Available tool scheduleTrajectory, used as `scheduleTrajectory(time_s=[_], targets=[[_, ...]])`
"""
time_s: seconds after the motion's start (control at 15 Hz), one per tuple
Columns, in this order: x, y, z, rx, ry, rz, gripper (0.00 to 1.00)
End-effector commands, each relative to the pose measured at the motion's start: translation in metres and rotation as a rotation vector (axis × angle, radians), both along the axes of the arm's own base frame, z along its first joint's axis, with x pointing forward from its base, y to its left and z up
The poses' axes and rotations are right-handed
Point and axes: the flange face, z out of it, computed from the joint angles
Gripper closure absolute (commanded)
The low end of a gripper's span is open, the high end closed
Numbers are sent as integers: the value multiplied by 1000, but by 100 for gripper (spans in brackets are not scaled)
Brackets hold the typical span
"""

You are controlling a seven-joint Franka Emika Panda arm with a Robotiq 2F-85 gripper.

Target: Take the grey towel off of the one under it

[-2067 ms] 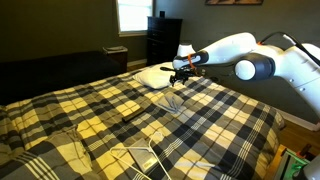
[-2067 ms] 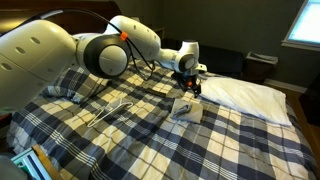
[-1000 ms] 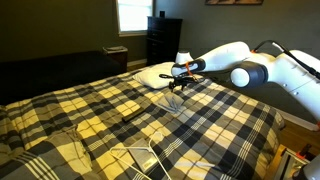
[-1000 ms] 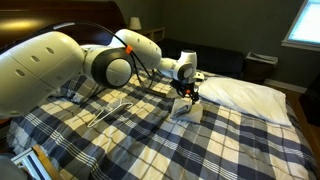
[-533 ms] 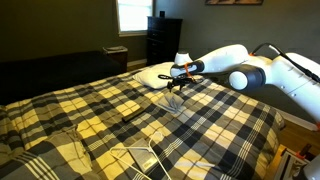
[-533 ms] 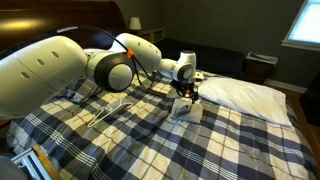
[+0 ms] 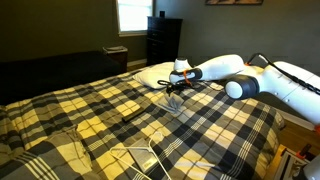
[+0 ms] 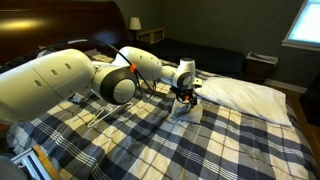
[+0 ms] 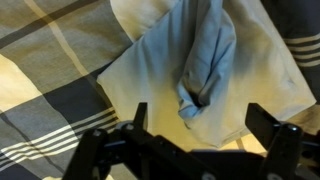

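My gripper moves down onto the bunched end of the grey towel next and closes, since that end lies below it, between its open fingers.
A bunched grey-blue towel (image 9: 205,60) lies on top of a flat cream towel (image 9: 140,75) on the plaid bed. In both exterior views the pair is a small pale heap (image 7: 178,103) (image 8: 188,111). My gripper (image 9: 200,125) is open and points down just above the towels, one finger on each side of the near end of the grey towel. It holds nothing. In the exterior views the gripper (image 7: 177,89) (image 8: 186,96) hangs close over the heap.
The plaid bedspread (image 7: 90,110) covers the whole bed. A white pillow (image 7: 153,75) (image 8: 245,95) lies just beyond the towels. A plastic clothes hanger (image 7: 140,157) (image 8: 115,107) lies on the bedspread. A dark dresser (image 7: 163,40) stands behind the bed.
The arm has stretched out and lowered, bringing the open gripper down closer over the towels. The towels have not moved.
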Motion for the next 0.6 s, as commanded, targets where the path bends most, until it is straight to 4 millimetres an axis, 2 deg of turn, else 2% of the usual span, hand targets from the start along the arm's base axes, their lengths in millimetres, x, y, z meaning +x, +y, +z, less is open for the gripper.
scheduleTrajectory(time_s=[0.0,0.13,0.2,0.27,0.53], targets=[[3,-8,-16,26,-17,1,4],[3,-8,-21,28,-18,3,28],[3,-8,-23,30,-23,8,30],[4,-7,-25,34,-31,17,37],[5,-3,-33,44,-42,37,70]])
